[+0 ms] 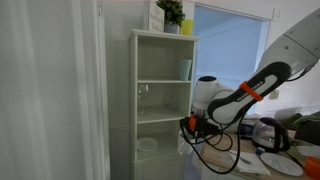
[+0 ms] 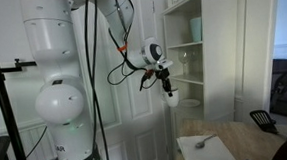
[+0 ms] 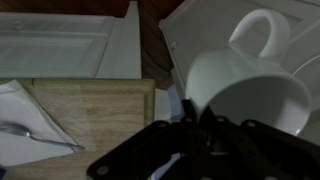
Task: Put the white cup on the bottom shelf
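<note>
The bottom shelf (image 1: pixel 166 151) lies below and outward of the cup, so next I will move my gripper outward and down to the bare space beside the plate and let go of the cup.
My gripper (image 3: pixel 196 118) is shut on the rim of the white cup (image 3: pixel 245 85), a plain mug with a handle, which is tilted in the wrist view. In an exterior view the cup (image 2: pixel 172 100) hangs below the gripper (image 2: pixel 167 87), in the air in front of the tall white shelving unit (image 2: pixel 197 47). The gripper also shows in an exterior view (image 1: pixel 190 126) just outside the unit's open front. The bottom shelf (image 1: pixel 166 151) lies lower and further in, and holds a white plate (image 1: pixel 148 144).
A pale green tumbler (image 1: pixel 186 69) stands on an upper shelf and a clear glass (image 1: pixel 143 92) on the middle one. A plant (image 1: pixel 172 14) sits on top. Below is a wooden table (image 3: pixel 90 105) with a napkin and spoon (image 3: pixel 22 125). Dishes crowd a table (image 1: pixel 275 160).
</note>
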{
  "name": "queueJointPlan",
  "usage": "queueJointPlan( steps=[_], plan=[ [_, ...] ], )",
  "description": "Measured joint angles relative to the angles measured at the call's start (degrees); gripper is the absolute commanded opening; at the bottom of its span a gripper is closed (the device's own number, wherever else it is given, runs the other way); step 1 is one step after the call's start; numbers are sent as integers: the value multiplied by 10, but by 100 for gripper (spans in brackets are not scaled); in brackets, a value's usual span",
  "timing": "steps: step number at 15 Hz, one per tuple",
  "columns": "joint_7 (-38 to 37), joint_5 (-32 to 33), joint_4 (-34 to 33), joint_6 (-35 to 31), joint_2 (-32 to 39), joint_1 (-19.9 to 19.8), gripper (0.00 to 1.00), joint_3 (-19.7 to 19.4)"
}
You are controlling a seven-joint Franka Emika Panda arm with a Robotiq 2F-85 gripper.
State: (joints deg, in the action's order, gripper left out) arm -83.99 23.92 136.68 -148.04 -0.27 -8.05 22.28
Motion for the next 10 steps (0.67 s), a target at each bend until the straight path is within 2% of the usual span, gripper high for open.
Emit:
queueJointPlan(
  steps=[2, 4, 10],
  plan=[
    [1, 0, 0, 0, 1, 11, 3, -11],
    [-4, -15, -2, 1, 10, 47, 3, -47],
    [-87, -89, -70, -24, 78, 118, 3, -111]
  ],
)
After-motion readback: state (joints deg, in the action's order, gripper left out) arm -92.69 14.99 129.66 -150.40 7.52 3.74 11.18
